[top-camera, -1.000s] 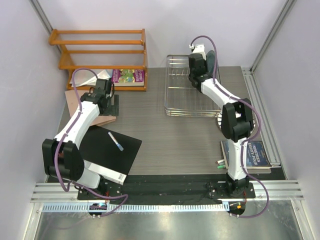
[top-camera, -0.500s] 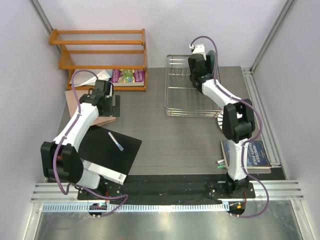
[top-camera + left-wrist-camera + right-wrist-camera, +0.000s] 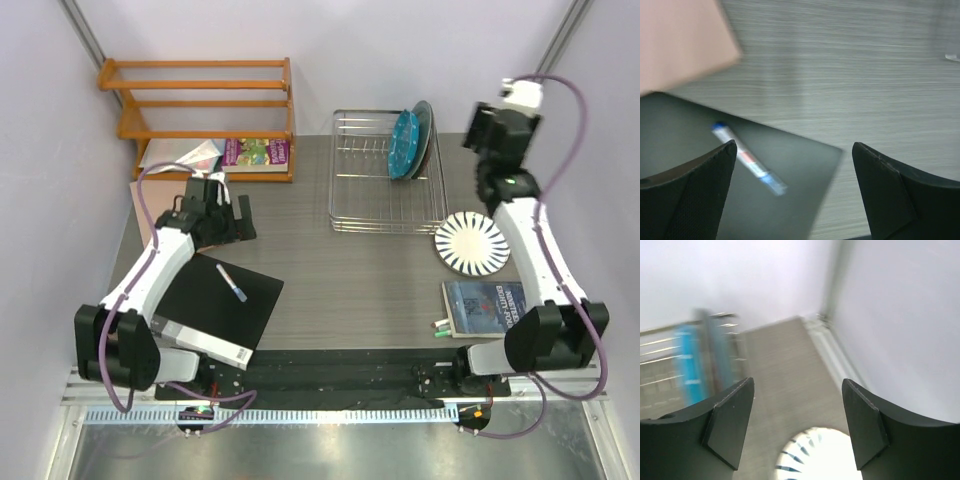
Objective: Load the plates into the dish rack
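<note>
My right gripper moves back and down next, tilting toward the table, onto the striped plate's rim by the side, since the plate lies flat outside the rack.
The silver wire dish rack stands at the back of the table. A blue dotted plate stands upright at its right end, with a darker teal plate close behind it. The blue plate shows blurred in the right wrist view. A white plate with blue stripes lies flat on the table right of the rack and shows in the right wrist view. My right gripper is open and empty, high above the striped plate. My left gripper is open and empty, far left.
An orange wooden shelf stands at the back left with books in it. A black mat carries a pen. A brown board lies left. A dark book lies at the near right.
My right arm has swung up and to the right, off the rack, uncovering the upright plates there. My left gripper has moved right, toward the black mat.
</note>
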